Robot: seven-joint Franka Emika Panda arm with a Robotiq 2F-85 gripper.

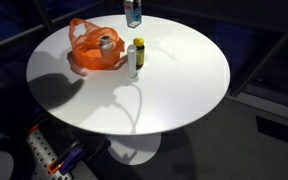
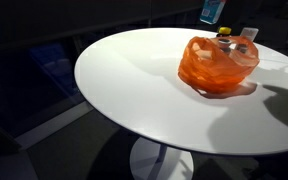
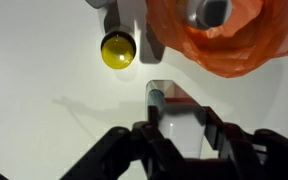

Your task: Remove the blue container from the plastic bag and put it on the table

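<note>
My gripper will next lower the blue container (image 1: 133,14) onto the white table, where it will sit beside the orange bag (image 1: 94,52) and the yellow-capped bottle.
My gripper (image 3: 180,128) is shut on the blue container (image 3: 174,104), a clear-sided box with a blue end, and holds it above the white table (image 3: 44,110). In both exterior views the container (image 1: 133,14) (image 2: 213,10) hangs high over the far side of the table, clear of the bag. The orange plastic bag (image 1: 94,52) (image 2: 218,64) (image 3: 234,40) lies crumpled on the table with a silver bottle (image 1: 106,42) (image 3: 212,12) inside it.
A yellow-capped bottle (image 1: 139,50) (image 3: 118,49) and a white bottle (image 1: 132,64) (image 3: 134,20) stand right beside the bag. The round table (image 1: 174,80) has a dark floor around it. Coloured clutter (image 1: 49,158) sits below its near edge.
</note>
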